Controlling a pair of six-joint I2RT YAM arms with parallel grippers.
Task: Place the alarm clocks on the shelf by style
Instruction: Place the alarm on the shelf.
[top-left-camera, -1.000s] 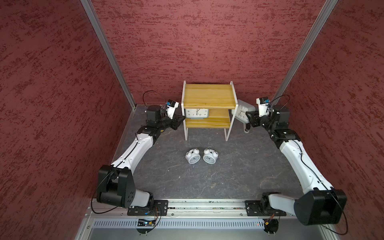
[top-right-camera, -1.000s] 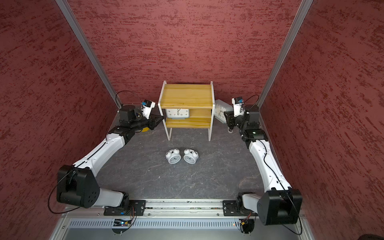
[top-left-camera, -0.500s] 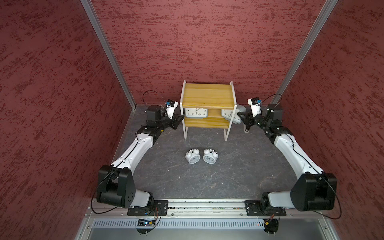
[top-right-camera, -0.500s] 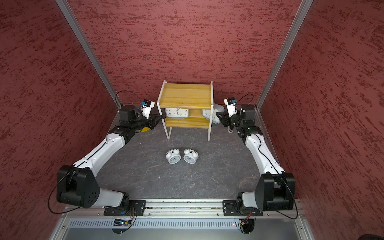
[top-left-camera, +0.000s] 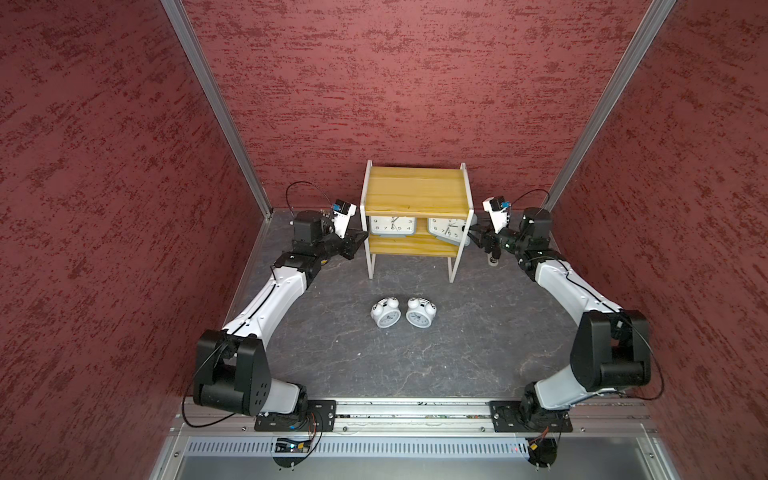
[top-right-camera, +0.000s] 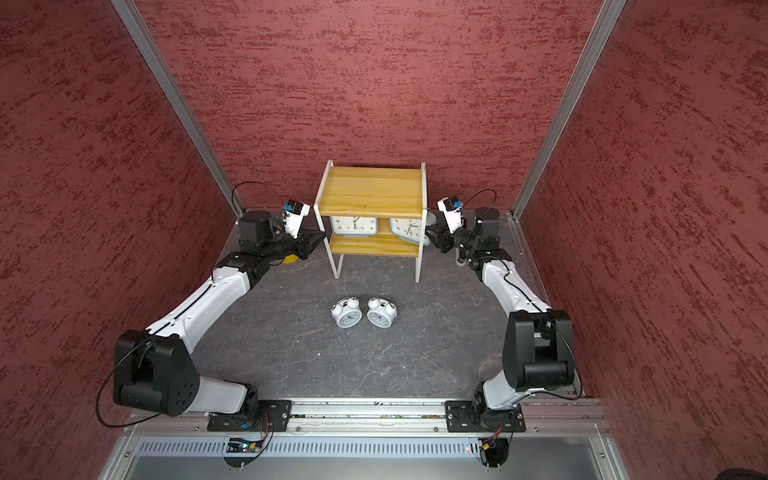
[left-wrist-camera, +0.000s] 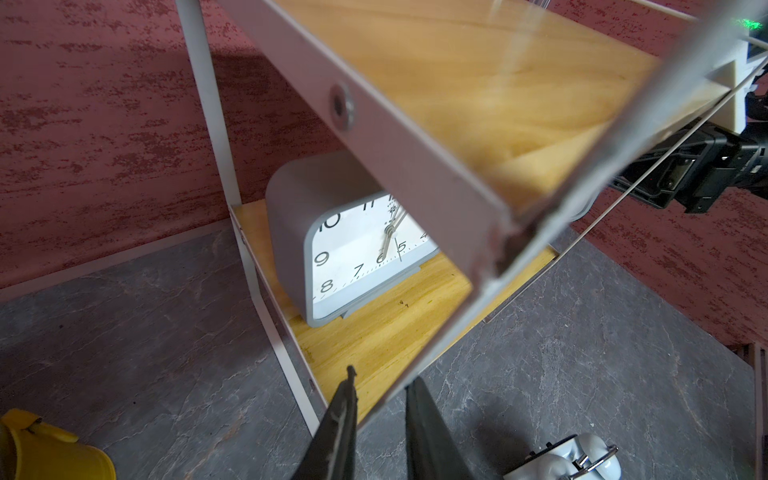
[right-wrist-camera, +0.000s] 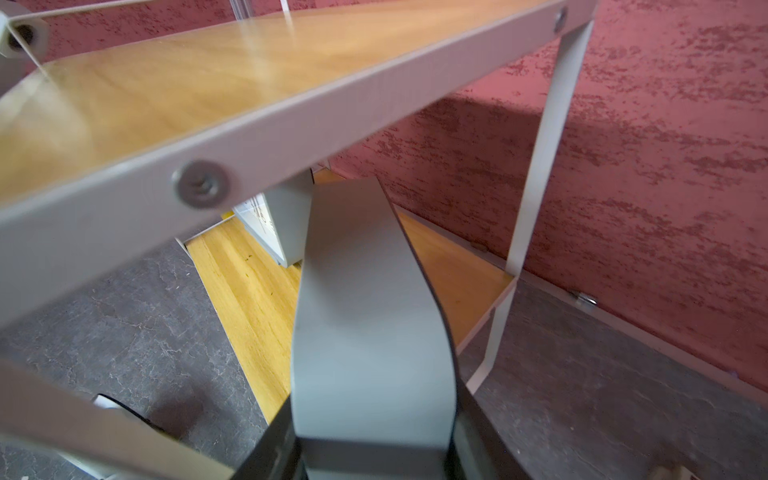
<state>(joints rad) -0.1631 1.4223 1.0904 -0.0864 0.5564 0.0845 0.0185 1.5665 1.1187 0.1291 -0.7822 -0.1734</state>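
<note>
My right gripper holds the clock that sticks out over the board's end, so next it will push toward the gap (top-left-camera: 421, 231) (right-wrist-camera: 293, 276) beside the upright clock, ahead of its fingers, and let go.
The shelf (top-left-camera: 415, 193) stands at the back centre, its top board bare. One grey alarm clock (top-left-camera: 392, 225) stands upright on the left of the lower board (left-wrist-camera: 374, 332). My right gripper (top-left-camera: 473, 237) is shut on the second grey clock (right-wrist-camera: 365, 332), holding it tilted in the right end of the lower tier (top-left-camera: 448, 228). My left gripper (left-wrist-camera: 380, 399) sits at the shelf's left front leg, with the white frame bar between its fingers. Two white twin-bell clocks (top-left-camera: 385, 314) (top-left-camera: 419, 311) lie side by side on the floor in front of the shelf.
A yellow bucket (left-wrist-camera: 41, 449) sits on the floor beside my left gripper, left of the shelf. Red walls close in behind the shelf and along both sides. The dark stone floor (top-left-camera: 415, 365) stretches from the twin-bell clocks to the arm bases.
My right gripper has moved left with the grey clock, from beside the shelf into the right end of the lower tier. The left arm has stayed put.
</note>
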